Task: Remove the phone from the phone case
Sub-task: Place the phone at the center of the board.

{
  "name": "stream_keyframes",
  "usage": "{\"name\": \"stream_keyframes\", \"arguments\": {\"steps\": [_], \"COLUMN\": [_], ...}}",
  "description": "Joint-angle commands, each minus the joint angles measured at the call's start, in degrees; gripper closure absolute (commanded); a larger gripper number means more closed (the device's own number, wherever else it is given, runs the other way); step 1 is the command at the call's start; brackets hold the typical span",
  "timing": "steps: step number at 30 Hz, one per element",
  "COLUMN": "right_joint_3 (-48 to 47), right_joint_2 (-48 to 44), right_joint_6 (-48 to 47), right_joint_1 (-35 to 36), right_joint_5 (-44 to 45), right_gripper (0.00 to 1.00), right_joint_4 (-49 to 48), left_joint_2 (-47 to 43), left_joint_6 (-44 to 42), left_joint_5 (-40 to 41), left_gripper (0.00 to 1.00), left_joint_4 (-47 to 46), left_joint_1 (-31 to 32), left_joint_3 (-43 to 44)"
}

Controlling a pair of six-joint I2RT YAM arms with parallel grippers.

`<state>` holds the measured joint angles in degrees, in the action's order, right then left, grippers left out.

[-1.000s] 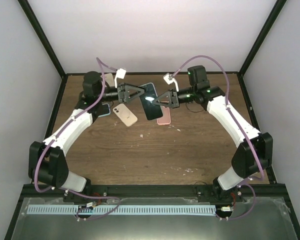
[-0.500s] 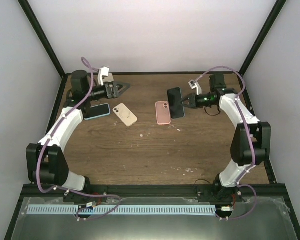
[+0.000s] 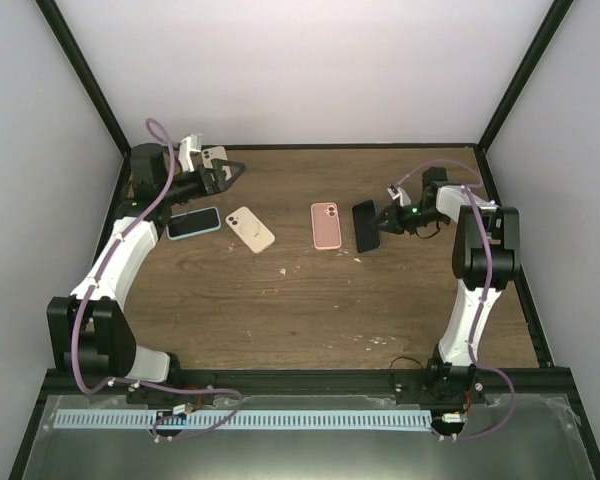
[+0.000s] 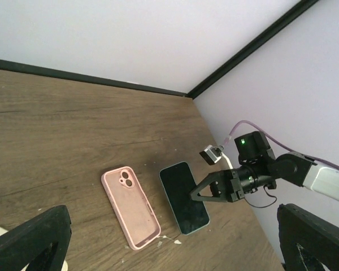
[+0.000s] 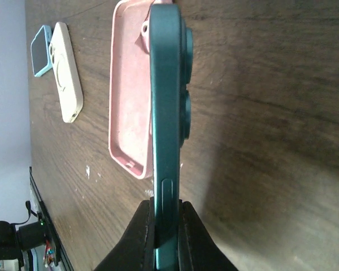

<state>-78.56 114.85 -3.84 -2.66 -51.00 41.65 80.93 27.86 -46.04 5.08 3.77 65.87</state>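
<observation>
My right gripper carries the phone toward the pink phone case [image 3: 326,224] and down onto the tabletop beside it next, then releases it, because that case is empty.
The dark teal phone [image 3: 365,226] is out of its case, and my right gripper [image 3: 381,221] is shut on its long side edge. It hangs low over the table, screen up and camera bumps down, just right of the empty pink phone case [image 3: 326,224]. In the right wrist view the phone [image 5: 166,113] shows edge-on between the gripper [image 5: 166,223] jaws, with the pink case [image 5: 130,84] beside it. My left gripper [image 3: 230,172] stands open and empty at the back left, far from both. Its wrist view shows the phone [image 4: 184,197] and case [image 4: 130,206].
A beige phone [image 3: 250,229] lies left of centre. A phone in a light blue case [image 3: 193,222] lies further left, under the left arm. A pale object [image 3: 214,155] sits behind the left gripper. The enclosure walls stand close at the back and sides.
The left gripper opened and pulled back to the far left. The right gripper carried the phone right and down, to beside the pink case.
</observation>
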Motion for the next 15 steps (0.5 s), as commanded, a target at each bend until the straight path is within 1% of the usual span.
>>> {"name": "stream_keyframes", "arguments": {"steps": [1, 8, 11, 15], "right_joint_3": [-5.4, -10.2, -12.2, -13.1], "right_joint_2": [3.2, 10.3, 13.7, 15.6], "right_joint_6": [0.7, 2.8, 2.7, 2.8], "right_joint_1": [-0.2, -0.2, 0.1, 0.4], "right_joint_5": [-3.8, -9.1, -12.1, -12.7], "right_gripper": [0.99, 0.99, 0.99, 0.99], "right_joint_4": [-1.3, -0.9, 0.9, 1.0], "left_joint_2": [-0.1, -1.1, -1.1, -0.5], "left_joint_6": [0.5, -0.2, -0.5, 0.2], "left_joint_5": [2.8, 2.9, 2.8, 2.3], "left_gripper": [0.00, 0.00, 0.00, 0.00], "left_joint_4": [1.8, 2.0, 1.8, 1.3], "left_joint_1": [-0.3, -0.4, -0.3, -0.4], "left_joint_3": [-0.2, -0.5, -0.6, -0.8]}}
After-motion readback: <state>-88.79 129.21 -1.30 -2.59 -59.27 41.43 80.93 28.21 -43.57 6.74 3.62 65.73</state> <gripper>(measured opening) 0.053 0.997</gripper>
